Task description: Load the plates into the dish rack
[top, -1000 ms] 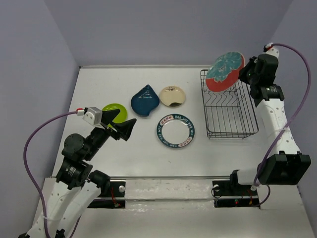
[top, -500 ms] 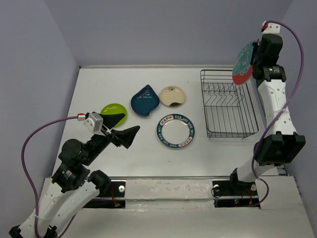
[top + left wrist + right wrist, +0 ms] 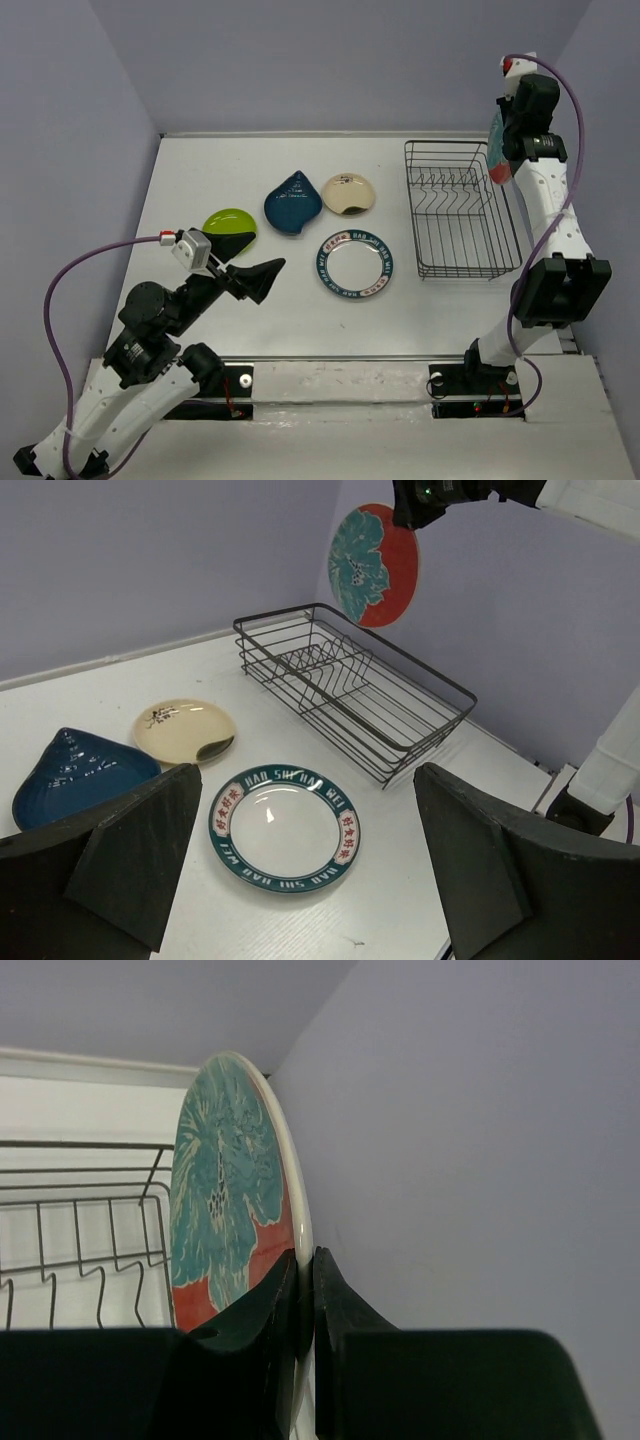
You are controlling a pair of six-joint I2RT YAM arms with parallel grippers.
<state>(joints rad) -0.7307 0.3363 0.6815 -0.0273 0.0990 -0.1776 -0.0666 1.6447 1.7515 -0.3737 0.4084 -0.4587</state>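
Note:
The floral plate (image 3: 225, 1200) goes down next, away from the wall into the rack's end wires with my right gripper, upright high above the rack's side edge.
My right gripper (image 3: 506, 138) is shut on the rim of the red-and-teal floral plate (image 3: 225, 1200) and holds it upright, high above the far right side of the black wire dish rack (image 3: 460, 210). The plate shows face-on in the left wrist view (image 3: 373, 565). The rack holds nothing. The lime-green plate (image 3: 225, 219), teal teardrop plate (image 3: 292, 203), cream plate (image 3: 348, 193) and white navy-rimmed plate (image 3: 355, 264) lie flat on the table. My left gripper (image 3: 247, 262) is open and empty, hovering left of the navy-rimmed plate (image 3: 284, 825).
The white table (image 3: 200, 170) is walled by purple panels on three sides; the right wall stands close beside the held plate and the rack. The rack's tines (image 3: 320, 665) run along its far half. The left arm's finger partly covers the lime-green plate.
My right arm has lifted and turned the floral plate from tilted face-up to edge-on, shifting it toward the right wall. My left gripper has drifted slightly right and toward me.

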